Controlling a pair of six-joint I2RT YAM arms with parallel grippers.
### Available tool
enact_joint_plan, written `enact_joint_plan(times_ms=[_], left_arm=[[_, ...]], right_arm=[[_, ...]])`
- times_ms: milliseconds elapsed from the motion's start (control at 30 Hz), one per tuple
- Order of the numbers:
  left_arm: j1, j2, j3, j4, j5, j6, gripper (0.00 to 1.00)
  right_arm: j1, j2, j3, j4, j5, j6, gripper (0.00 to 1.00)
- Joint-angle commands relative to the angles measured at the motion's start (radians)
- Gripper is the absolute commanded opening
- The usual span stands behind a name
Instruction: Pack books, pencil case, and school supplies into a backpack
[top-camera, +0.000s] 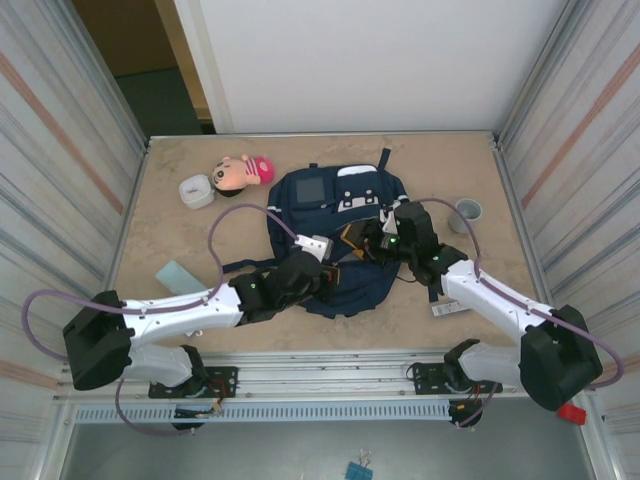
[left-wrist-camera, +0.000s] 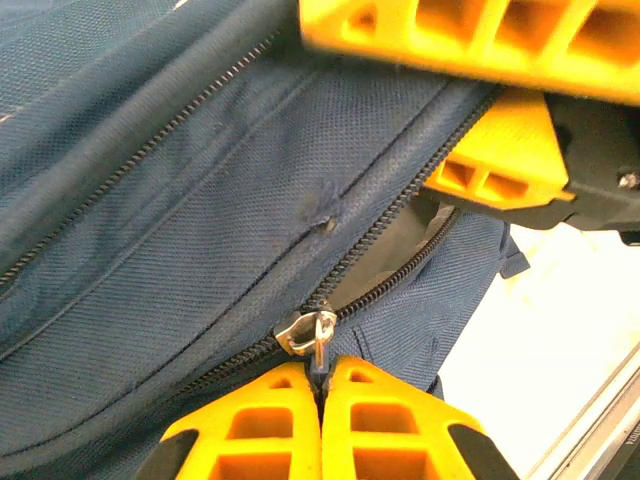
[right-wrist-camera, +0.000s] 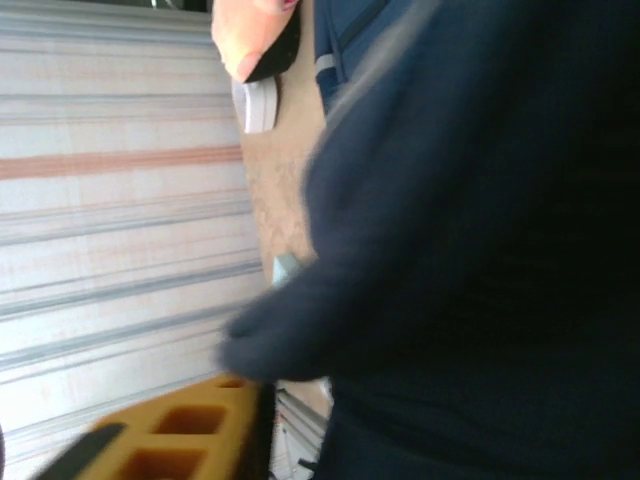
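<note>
My left gripper draws the zipper's pull tab outward next, then releases it. This is because the zipper's closed part lies outward along the backpack's side toward the pencil case.
The navy backpack lies flat mid-table with its main zipper partly open. My left gripper is shut on the small pull tab hanging from the silver zipper slider; from above it sits over the bag's near half. My right gripper is over the bag's middle. Its orange fingers stand close together with the bag's open edge between them. Blurred navy fabric covers all but one finger. A pale teal pad and a slim white-and-black bar lie on the table. The books are out of view.
A pink doll-shaped pencil case and a white rounded box lie at the back left. A grey cup stands right of the bag. Ribbed walls close in both sides, and a metal rail runs along the near edge.
</note>
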Motion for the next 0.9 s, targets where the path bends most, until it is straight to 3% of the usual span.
enact_joint_plan(times_ms=[0, 100, 233, 367, 500, 767, 867], left_arm=[[0.017, -0.038, 0.021, 0.005, -0.038, 0.008, 0.0], [0.062, -0.081, -0.028, -0.034, -0.042, -0.002, 0.0], [0.15, -0.153, -0.102, -0.042, -0.021, 0.033, 0.0], [0.231, -0.19, -0.14, -0.032, 0.001, 0.111, 0.0], [0.32, -0.174, -0.152, 0.008, 0.024, 0.187, 0.0], [0.453, -0.037, -0.156, 0.208, 0.099, 0.281, 0.0], [0.468, 0.023, -0.121, 0.246, 0.129, 0.31, 0.08]], right_arm=[[-0.034, -0.005, 0.065, -0.032, -0.022, -0.084, 0.1], [-0.133, -0.024, 0.125, -0.107, -0.159, -0.195, 0.01], [-0.272, -0.006, 0.282, -0.286, -0.413, -0.368, 0.0], [-0.35, 0.043, 0.419, -0.414, -0.599, -0.479, 0.0], [-0.379, 0.105, 0.528, -0.495, -0.745, -0.547, 0.0], [-0.382, 0.164, 0.648, -0.533, -0.885, -0.602, 0.0], [-0.375, 0.182, 0.661, -0.53, -0.92, -0.606, 0.0]])
